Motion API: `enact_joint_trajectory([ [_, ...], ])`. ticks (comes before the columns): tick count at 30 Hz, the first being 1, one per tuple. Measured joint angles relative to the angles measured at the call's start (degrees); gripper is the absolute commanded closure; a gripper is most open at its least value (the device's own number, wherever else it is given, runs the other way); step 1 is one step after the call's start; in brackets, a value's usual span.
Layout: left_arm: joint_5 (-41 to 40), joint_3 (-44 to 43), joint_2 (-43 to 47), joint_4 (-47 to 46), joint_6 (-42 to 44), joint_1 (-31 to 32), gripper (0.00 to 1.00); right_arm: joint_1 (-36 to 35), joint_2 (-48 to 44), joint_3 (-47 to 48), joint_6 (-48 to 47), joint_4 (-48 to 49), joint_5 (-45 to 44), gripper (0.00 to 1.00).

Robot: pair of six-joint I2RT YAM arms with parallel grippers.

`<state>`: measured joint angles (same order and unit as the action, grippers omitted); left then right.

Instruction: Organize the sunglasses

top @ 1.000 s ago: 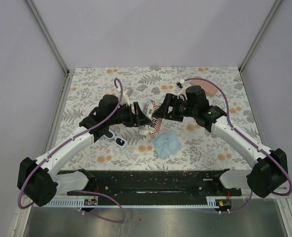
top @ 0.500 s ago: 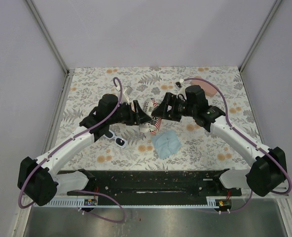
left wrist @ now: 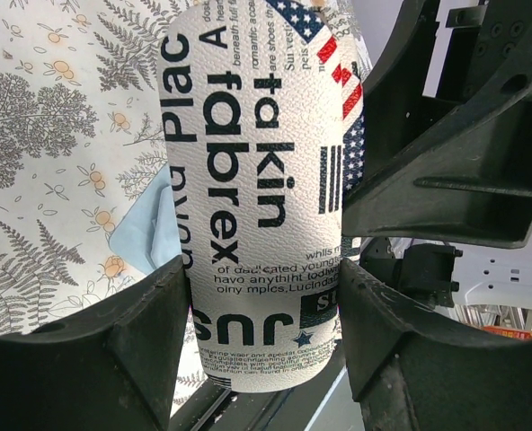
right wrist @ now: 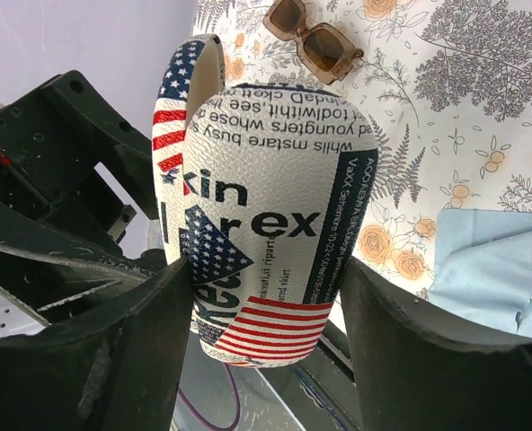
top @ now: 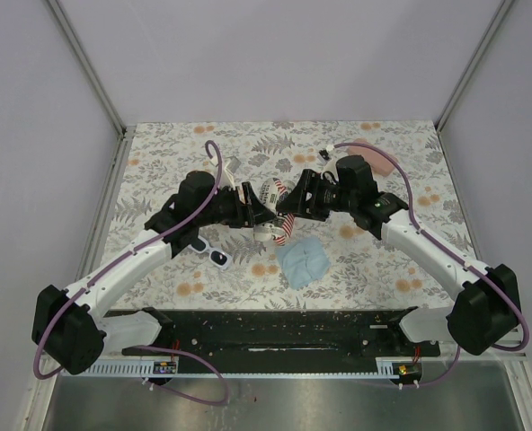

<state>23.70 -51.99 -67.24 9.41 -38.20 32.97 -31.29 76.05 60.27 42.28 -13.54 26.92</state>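
Note:
The pouch comes down next as my right gripper turns, onto the bare tabletop beyond the light blue cloth (right wrist: pixel 447 148), a clear spot below my gripper.
The stars-and-stripes soft pouch (top: pixel 272 208) hangs above the middle of the table, held from both sides. My left gripper (top: pixel 254 209) is shut on one end of it; in the left wrist view the pouch (left wrist: pixel 257 197) fills the gap of that gripper (left wrist: pixel 264 314). My right gripper (top: pixel 289 205) is shut on the other end (right wrist: pixel 266 215), with the pouch pinched inside that gripper (right wrist: pixel 266 305). The white-framed sunglasses (top: pixel 214 252) lie on the table under the left arm. The brown sunglasses (right wrist: pixel 313 36) lie on the table beyond the pouch.
A light blue cloth (top: pixel 304 260) lies just in front of the pouch and also shows in the right wrist view (right wrist: pixel 491 269). The pink hard case (top: pixel 380 160) sits at the back right, behind the right arm. Grey walls close the table on three sides.
Both grippers have moved slightly toward the back with the pouch, which hangs a little higher than before. The left grip is unchanged; the right gripper has closed further.

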Motion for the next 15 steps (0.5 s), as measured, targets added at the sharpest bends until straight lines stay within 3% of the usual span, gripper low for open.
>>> enact_joint_trajectory([
  [2,0.00,0.09,0.00,-0.02,-0.31,-0.02,0.23,0.00,-0.02,-0.04,-0.02,0.00,-0.13,0.41],
  [5,0.02,0.59,0.13,-0.83,-1.11,-0.02,0.11,-0.04,-0.02,-0.09,-0.50,-0.28,-0.59,0.43],
  [9,0.22,2.10,2.05,-2.23,-1.97,-1.33,0.05,-0.22,0.00,-0.07,-3.54,-3.02,-3.13,0.44],
  [15,0.92,5.09,7.45,-2.27,-2.49,-8.83,0.04,-1.09,0.66,0.76,-11.19,-8.13,-11.63,0.46],
])
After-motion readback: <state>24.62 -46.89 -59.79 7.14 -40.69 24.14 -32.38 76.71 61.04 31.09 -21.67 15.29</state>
